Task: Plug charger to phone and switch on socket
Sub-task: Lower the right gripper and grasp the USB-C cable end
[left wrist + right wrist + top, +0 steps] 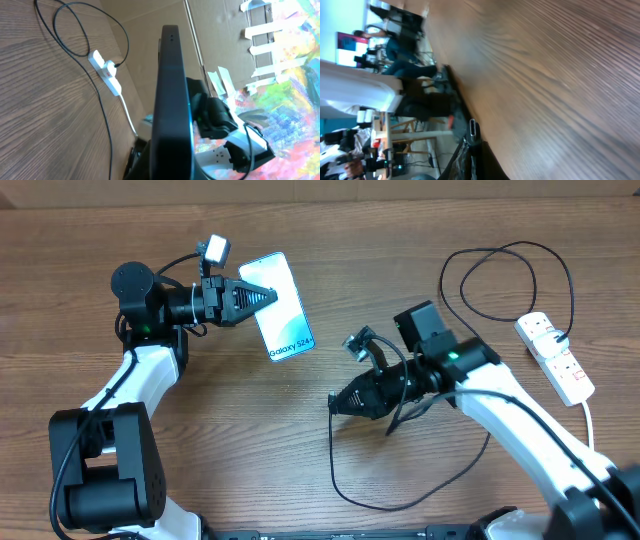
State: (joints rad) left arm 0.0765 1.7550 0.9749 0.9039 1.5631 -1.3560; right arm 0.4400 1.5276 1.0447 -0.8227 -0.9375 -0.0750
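Observation:
The charger's plug tip will go on the bare tabletop below it next, clear of the phone (281,308). My right gripper will lower, turn its fingers down and let go of the plug tip there.
The phone (281,308), light blue screen with "Galaxy S24" text, is held tilted above the table by my left gripper (262,297), which is shut on its left edge. In the left wrist view the phone's dark edge (172,95) fills the middle. My right gripper (340,402) is shut on the charger's plug tip (473,131), below and right of the phone and apart from it. The black charger cable (400,495) loops over the table to the socket (556,357), a white power strip at the far right, also seen in the left wrist view (106,71).
The socket's thick white cord (588,420) runs toward the front right edge. Another loop of black cable (505,280) lies at the back right. Wooden table (250,450) around.

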